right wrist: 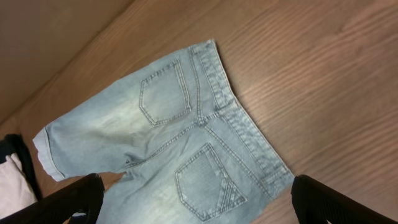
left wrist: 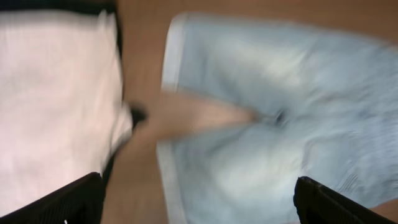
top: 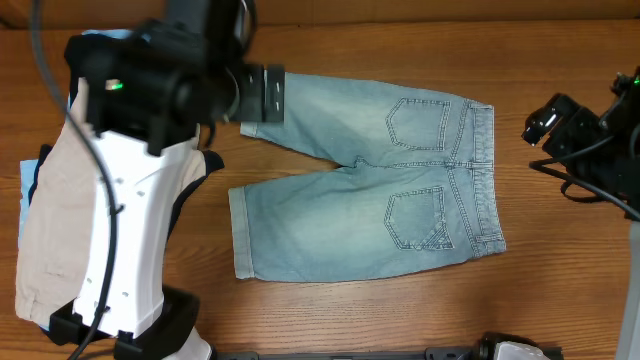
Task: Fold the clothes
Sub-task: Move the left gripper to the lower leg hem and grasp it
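Observation:
The near leg's cuff lies flat and uncovered, so next I need to move my open left gripper back and down onto the cuff's near corner (top: 245, 272) and close it there.
The light-blue denim shorts (top: 370, 190) lie flat mid-table, back pockets up, waistband to the right and cuffed legs to the left. They also show in the blurred left wrist view (left wrist: 280, 124) and in the right wrist view (right wrist: 161, 137). My left gripper (top: 258, 95) hovers by the upper leg's cuff; its fingers (left wrist: 199, 205) are wide apart and empty. My right gripper (top: 550, 120) is raised to the right of the waistband; its fingers (right wrist: 199, 199) are open and empty above the bare table.
A pile at the left holds beige shorts (top: 55, 220), a black garment (top: 195, 185) and a pale-blue one (top: 27, 190), partly under my left arm. The beige fabric also shows in the left wrist view (left wrist: 56, 99). The wooden table (top: 560, 300) surrounds the shorts.

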